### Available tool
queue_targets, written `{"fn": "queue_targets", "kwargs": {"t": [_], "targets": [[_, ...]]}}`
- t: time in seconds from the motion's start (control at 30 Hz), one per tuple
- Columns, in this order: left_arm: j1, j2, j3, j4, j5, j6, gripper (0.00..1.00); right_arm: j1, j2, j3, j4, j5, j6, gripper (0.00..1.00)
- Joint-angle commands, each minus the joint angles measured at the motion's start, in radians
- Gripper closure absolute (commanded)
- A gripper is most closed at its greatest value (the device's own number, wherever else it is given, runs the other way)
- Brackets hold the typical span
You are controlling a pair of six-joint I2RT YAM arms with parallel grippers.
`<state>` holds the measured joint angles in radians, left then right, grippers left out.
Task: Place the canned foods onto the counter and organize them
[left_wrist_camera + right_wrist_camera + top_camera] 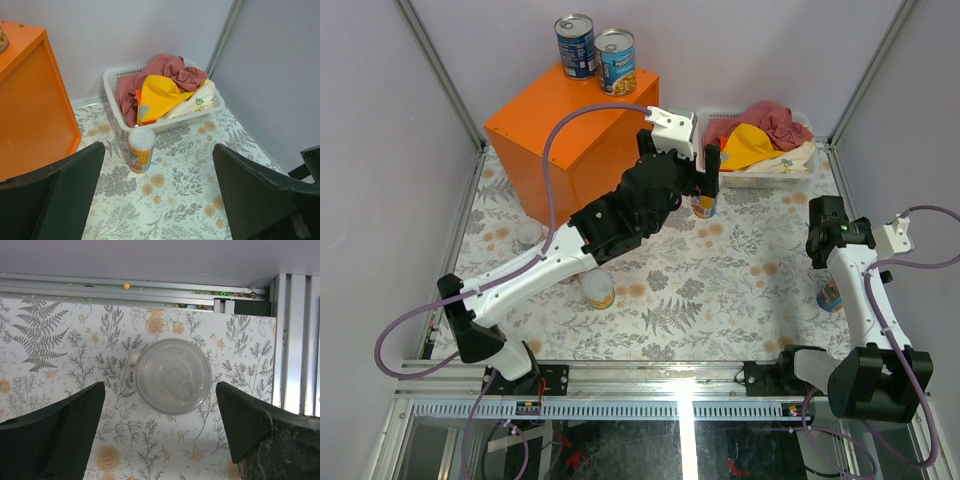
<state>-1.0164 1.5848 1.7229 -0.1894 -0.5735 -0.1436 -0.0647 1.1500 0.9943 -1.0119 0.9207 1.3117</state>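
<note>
I need to lower my right gripper over the clear-lidded can next and then close on its opposite sides, because its lid is still below my open fingertips.
The orange counter stands at the back left with two blue-labelled cans on its top. My left gripper is open and empty, still well short of and high above a yellow white-lidded can that stands in front of the basket; its fingers are well apart. My right gripper is open and hangs above a clear-lidded can, which also shows in the top view. Another yellow can and a short white-topped can stand by the left arm.
A white basket of red and yellow cloths sits in the back right corner, just behind the yellow can. The counter's side is close on the left. A metal frame rail runs beside the right can.
</note>
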Motion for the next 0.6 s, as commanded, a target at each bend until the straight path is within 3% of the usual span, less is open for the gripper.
{"fn": "queue_targets", "kwargs": {"t": [0.0,0.57], "targets": [[-0.007,0.017,0.038,0.004,-0.025,0.013,0.11,-0.037,-0.008,-0.025,0.070,-0.009,-0.056,0.01],[-0.008,0.066,0.045,0.035,-0.024,0.040,0.11,-0.105,0.045,-0.075,0.156,-0.066,-0.109,0.00]]}}
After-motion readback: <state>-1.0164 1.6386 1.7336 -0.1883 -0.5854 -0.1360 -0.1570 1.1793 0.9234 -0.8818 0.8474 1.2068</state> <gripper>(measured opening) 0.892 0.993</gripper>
